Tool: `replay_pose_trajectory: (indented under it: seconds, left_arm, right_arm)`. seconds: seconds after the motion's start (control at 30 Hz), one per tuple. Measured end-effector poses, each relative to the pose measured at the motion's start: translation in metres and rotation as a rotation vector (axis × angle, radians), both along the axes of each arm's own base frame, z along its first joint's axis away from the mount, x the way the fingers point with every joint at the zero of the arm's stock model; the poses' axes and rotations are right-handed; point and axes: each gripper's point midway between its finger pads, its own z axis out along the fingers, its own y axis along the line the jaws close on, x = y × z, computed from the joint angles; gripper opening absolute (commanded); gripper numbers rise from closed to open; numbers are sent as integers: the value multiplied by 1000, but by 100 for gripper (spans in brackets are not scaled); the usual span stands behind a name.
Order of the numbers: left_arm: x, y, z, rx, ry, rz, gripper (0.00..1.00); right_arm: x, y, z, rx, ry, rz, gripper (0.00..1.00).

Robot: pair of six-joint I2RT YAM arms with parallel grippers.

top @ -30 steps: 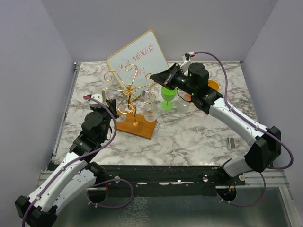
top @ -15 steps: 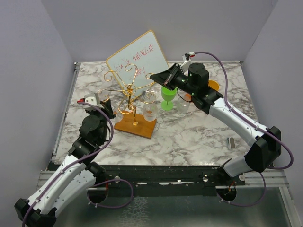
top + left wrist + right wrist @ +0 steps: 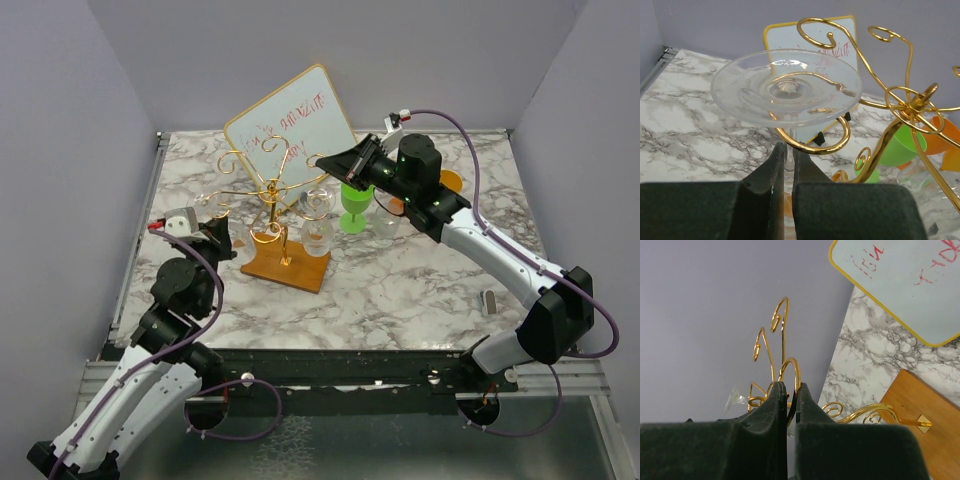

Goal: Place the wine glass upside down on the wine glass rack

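My left gripper moves down and toward the middle of the curl, to its right in the wrist view, and releases next, since the foot hovers off-centre.
The clear wine glass (image 3: 786, 90) is upside down, its round foot on top. My left gripper (image 3: 788, 156) is shut on its thin stem, just below a curled gold arm of the wine glass rack (image 3: 912, 102) that hooks round the stem under the foot. In the top view the left gripper (image 3: 224, 232) sits at the left side of the rack (image 3: 272, 190), whose wooden base (image 3: 290, 265) rests on the marble table. My right gripper (image 3: 790, 390) is shut on a gold loop of the rack, reaching in from the right (image 3: 328, 163).
A tilted whiteboard (image 3: 290, 125) stands behind the rack. Clear glasses (image 3: 317, 236) hang on the rack's right side. A green glass (image 3: 354, 206) and an orange one (image 3: 450, 182) stand under the right arm. A small grey object (image 3: 490, 300) lies near the right edge.
My left arm has drawn back to the left with the glass, away from the rack's post. The right arm and the rack's base have stayed put.
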Motion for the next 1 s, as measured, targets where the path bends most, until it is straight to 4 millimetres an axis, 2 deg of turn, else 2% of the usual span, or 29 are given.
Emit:
replay_pose_trajectory:
  seconds: [0.2,0.5,0.73,0.77,0.9,1.0]
  left_arm:
    - [-6,-11,4,22,-19,-84,0]
    - [-9,-31,-14,80,41,-201,0]
    - [-8,-34,-15,82,43,-217,0]
    - [-8,-34,-15,80,43,-218,3]
    - [-10,-34,-14,62,41,-221,38]
    - [-13,-36,-15,39,47,-233,50]
  right_arm:
    - [0,0,0,0,0,0,1]
    - [1,-1,0,0,0,-2,2]
    - [1,-1,0,0,0,-2,6]
    - [1,-1,0,0,0,-2,9]
    - [1,-1,0,-3,-4,-1,23]
    - [2,-2,-1,-20,-24,-3,32]
